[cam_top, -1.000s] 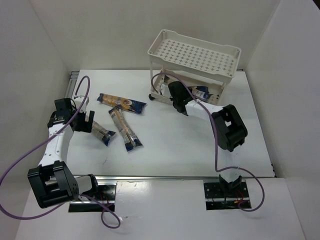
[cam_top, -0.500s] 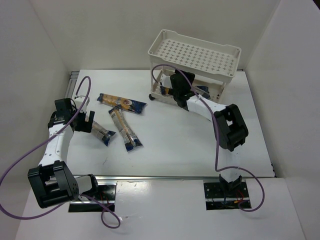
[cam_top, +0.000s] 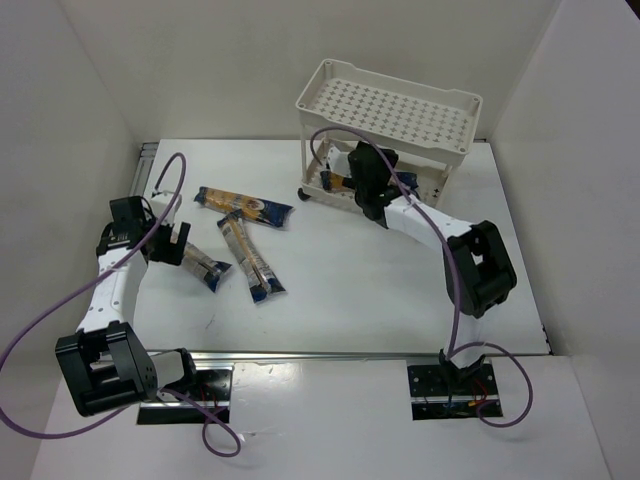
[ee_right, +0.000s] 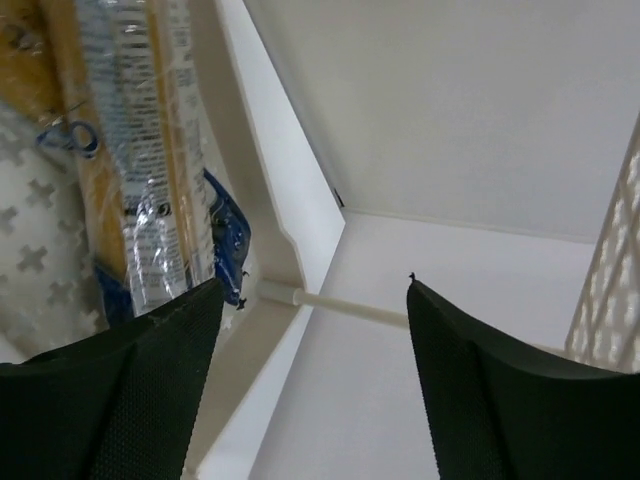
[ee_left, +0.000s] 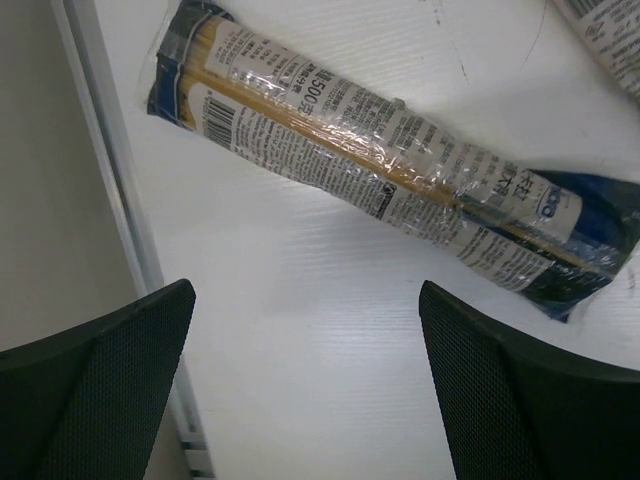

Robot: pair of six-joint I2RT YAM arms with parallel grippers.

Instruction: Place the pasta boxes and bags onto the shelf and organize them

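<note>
The flat packet lies below my left gripper and to its right in the top view. I lower the open fingers that way next, onto the packet's printed middle [cam_top: 196, 257] [ee_left: 365, 150].
Three spaghetti packets lie on the table's left half: one [cam_top: 243, 206] furthest back, one [cam_top: 252, 258] slanting toward me, one [cam_top: 205, 268] beside my left gripper [cam_top: 168, 243]. In the left wrist view that packet [ee_left: 380, 150] lies flat just beyond my open left gripper [ee_left: 305, 300], untouched. The cream shelf [cam_top: 390, 110] stands at the back right. My right gripper [cam_top: 358, 160] reaches into its lower tier, where a packet [cam_top: 335, 181] rests. In the right wrist view packets [ee_right: 130, 150] lie on the perforated lower tray [ee_right: 280, 180], left of my open, empty right gripper [ee_right: 315, 290].
A thin shelf post [ee_right: 350, 308] crosses just ahead of the right fingers, and the upper tray hangs close over them. White walls enclose the table on three sides. A metal rail [ee_left: 110, 180] runs along the left table edge. Purple cables trail from both arms.
The right arm has lifted its gripper and its elbow swung right. Its jaws have come apart, and a packet now lies in the lower tray. The left arm is still.
</note>
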